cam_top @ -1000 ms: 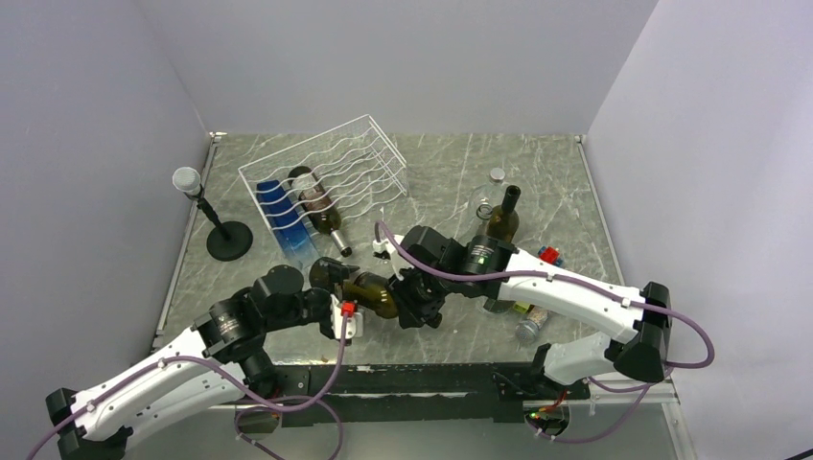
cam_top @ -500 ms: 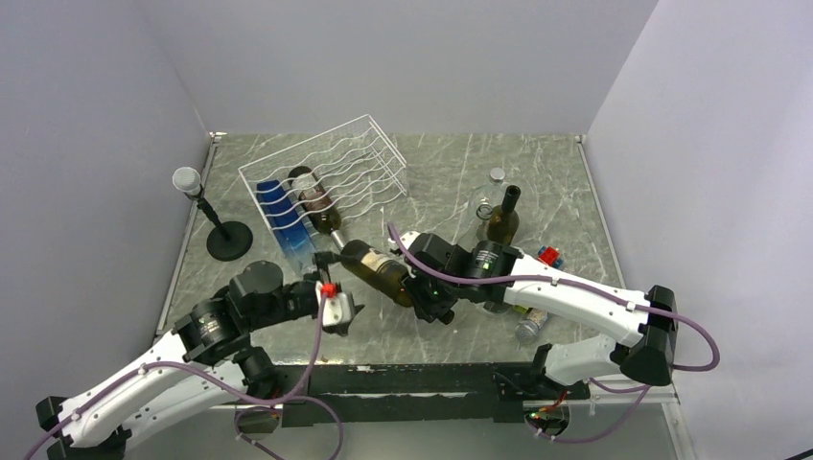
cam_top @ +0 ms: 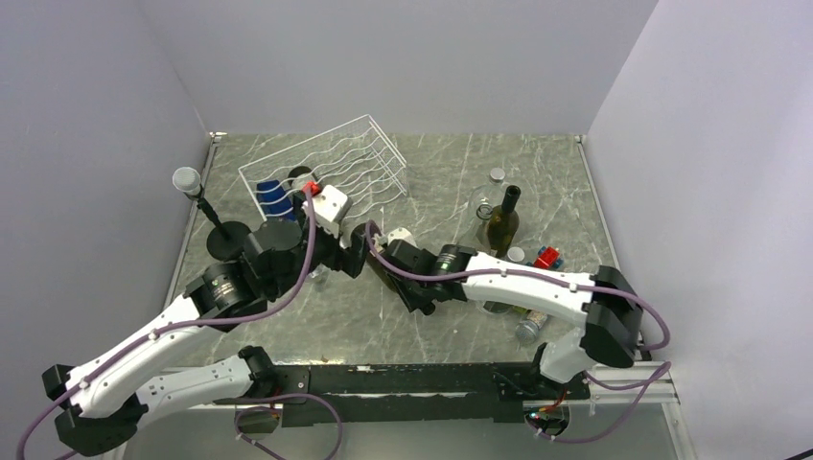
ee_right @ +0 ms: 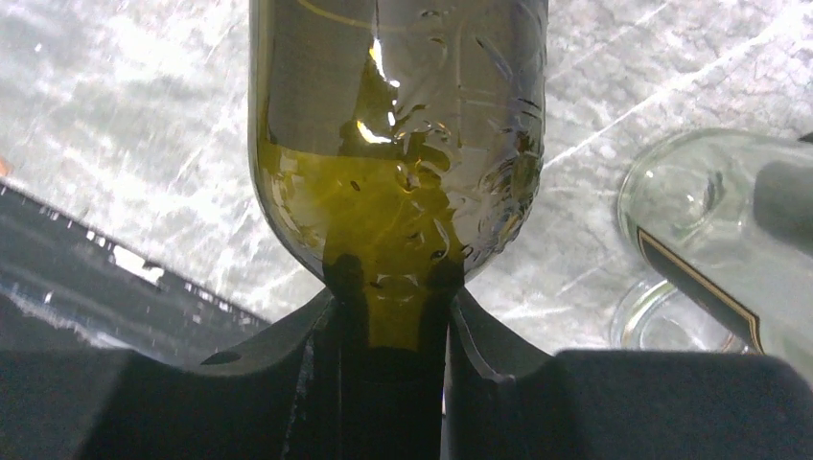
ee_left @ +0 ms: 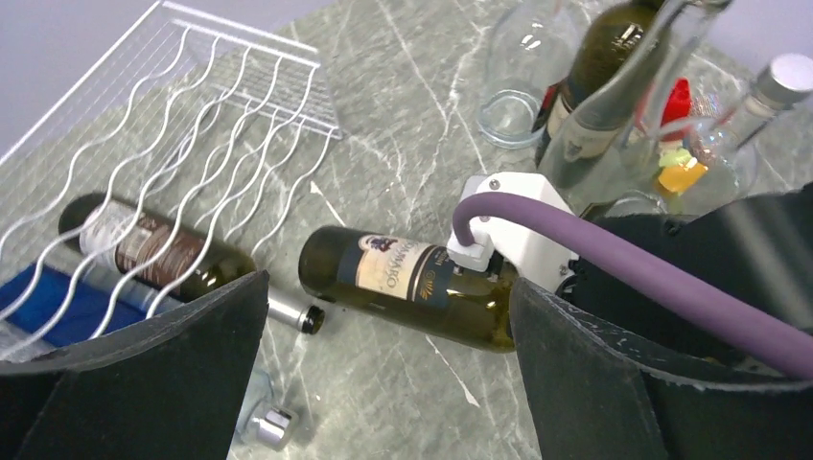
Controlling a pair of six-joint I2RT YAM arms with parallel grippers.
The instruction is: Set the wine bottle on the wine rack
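I will next move my right gripper outward to release the bottle in the rack's empty slot (cam_top: 343, 179), as it lies outward, to the left in the top view.
The wine bottle (ee_left: 403, 274), olive green with a cream and blue label, lies nearly level just over the table, its base toward the white wire wine rack (ee_left: 206, 115). My right gripper (ee_right: 388, 331) is shut on the bottle's neck, with the bottle's shoulder (ee_right: 393, 163) filling the right wrist view. Seen from above, the right gripper (cam_top: 397, 275) sits in front of the wine rack (cam_top: 331, 163). My left gripper (ee_left: 383, 383) hangs open above the bottle, holding nothing. From above, the left gripper (cam_top: 348, 261) partly hides the bottle.
A dark bottle with a brown label (ee_left: 144, 251) and a blue bottle (ee_left: 53, 311) lie in the rack. Upright bottles (cam_top: 502, 222) and clear glassware (ee_left: 522, 72) crowd the right side. A black microphone stand (cam_top: 227, 240) stands left of the rack. A silver cap (ee_left: 268, 426) is on the blue bottle's neck.
My right gripper carried the bottle back and left, toward the rack. My left arm swung from the table's front up over the bottle, staying open.
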